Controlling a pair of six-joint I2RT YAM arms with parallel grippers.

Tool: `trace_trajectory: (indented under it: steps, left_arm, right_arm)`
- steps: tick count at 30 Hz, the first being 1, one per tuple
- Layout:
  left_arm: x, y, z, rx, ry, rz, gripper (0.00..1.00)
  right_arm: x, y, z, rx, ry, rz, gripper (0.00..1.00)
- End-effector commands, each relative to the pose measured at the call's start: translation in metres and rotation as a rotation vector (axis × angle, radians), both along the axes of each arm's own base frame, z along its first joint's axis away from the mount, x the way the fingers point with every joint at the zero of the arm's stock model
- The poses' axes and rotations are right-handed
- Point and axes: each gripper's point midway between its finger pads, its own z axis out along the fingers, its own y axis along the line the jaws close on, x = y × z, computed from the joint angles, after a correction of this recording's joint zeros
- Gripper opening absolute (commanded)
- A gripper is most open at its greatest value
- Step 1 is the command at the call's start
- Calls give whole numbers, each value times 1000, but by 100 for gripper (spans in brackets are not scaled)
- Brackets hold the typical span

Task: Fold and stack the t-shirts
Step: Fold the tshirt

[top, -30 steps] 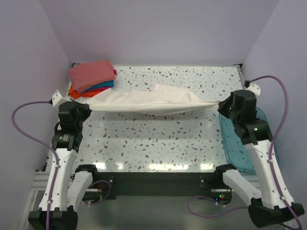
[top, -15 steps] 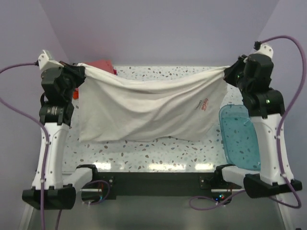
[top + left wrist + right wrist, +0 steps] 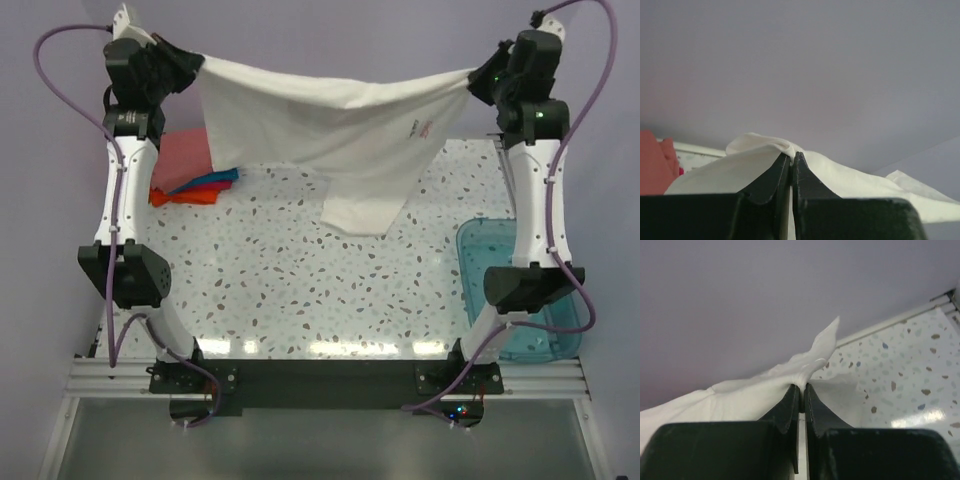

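The near tabletop is bare below and back from my left gripper, so I will next pull the t-shirt's corner down and back with that gripper and let go of it there.
The white t-shirt [image 3: 340,125] hangs high in the air, stretched between both grippers, with a small red chest print [image 3: 421,127] near its right side and one sleeve drooping over the table. My left gripper [image 3: 196,62] is shut on its left corner, which also shows in the left wrist view [image 3: 792,155]. My right gripper [image 3: 474,75] is shut on its right corner, pinched cloth showing in the right wrist view [image 3: 802,385]. The folded salmon-pink shirt [image 3: 185,158] lies on the teal [image 3: 222,177] and orange [image 3: 185,195] ones at the back left.
A translucent teal plastic bin [image 3: 520,290] stands at the table's right edge, partly behind my right arm. The speckled table [image 3: 300,290] lies below the hanging shirt. Purple walls close in the back and sides.
Both arms rose steeply, lifting the white shirt from above the table to high above it. The shirt unfurled and now hangs free with a sleeve dangling.
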Motion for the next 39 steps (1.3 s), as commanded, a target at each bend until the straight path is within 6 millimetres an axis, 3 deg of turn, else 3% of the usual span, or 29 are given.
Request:
trace_trajectory:
  steps: [1,2,4,5,6,7,8,9,10,11,12,13,14,16,17,18,19,20,21,22,23,26,28,31,39]
  left_arm:
    - [-21,5,96,39,-242,-56,0]
    - [-21,6,95,38,-243,-57,0]
    - [-20,6,75,33,-200,-61,0]
    - [-21,5,68,29,-197,-63,0]
    - [-26,4,41,18,-144,-68,0]
    - [-29,4,29,6,-123,-68,0]
    - [-33,4,20,2,-120,-65,0]
    - [-43,3,-12,-11,-60,-62,0]
    - [-49,2,-26,-20,-36,-63,0]
    - [-55,2,-41,-23,-10,-59,0]
    - [-68,2,-78,-33,63,-51,0]
    - [-75,2,-97,-38,96,-45,0]
    - [-93,1,-136,-48,173,-37,0]
    - [-112,5,-176,-59,255,2,0]
    - [-119,5,-179,-60,228,8,0]
    - [-137,4,-224,-66,321,17,0]
    - [-145,11,-243,-58,359,59,0]
    - [-154,13,-260,-59,396,79,0]
    - [-174,12,-293,-62,462,89,0]
    - [-183,16,-310,-72,502,123,0]
    - [-203,17,-337,-75,562,144,0]
    - [-239,25,-370,-78,654,230,0]
    - [-258,37,-379,-67,696,319,0]
    - [-285,47,-372,-76,692,412,0]
    - [-318,59,-343,-83,655,515,0]
  right_arm:
    - [-45,-24,112,7,-280,-56,0]
    - [-43,-24,99,6,-248,-53,0]
    - [-48,-24,90,8,-237,-52,0]
    - [-54,-22,66,14,-188,-49,0]
    - [-58,-21,55,22,-171,-45,0]
    - [-61,-20,46,31,-163,-42,0]
    - [-70,-16,14,43,-101,-29,0]
    - [-75,-14,-2,60,-72,-22,0]
    - [-79,-11,-20,71,-42,-15,0]
    - [-87,-9,-69,81,64,-11,0]
    - [-101,-3,-80,102,80,16,0]
    - [-110,-1,-97,107,106,20,0]
    - [-124,-1,-147,113,213,12,0]
    - [-143,0,-175,121,248,10,0]
    - [-158,4,-214,133,344,21,0]
    - [-168,4,-229,133,384,19,0]
    - [-179,9,-241,147,422,38,0]
    - [-196,13,-269,163,491,53,0]
    - [-205,17,-280,182,517,60,0]
    - [-216,22,-287,201,530,81,0]
    - [-233,24,-310,216,591,82,0]
    - [-268,28,-334,232,671,88,0]
    - [-288,28,-341,240,721,69,0]
    - [-305,32,-336,286,717,50,0]
    - [-335,23,-294,244,698,13,0]
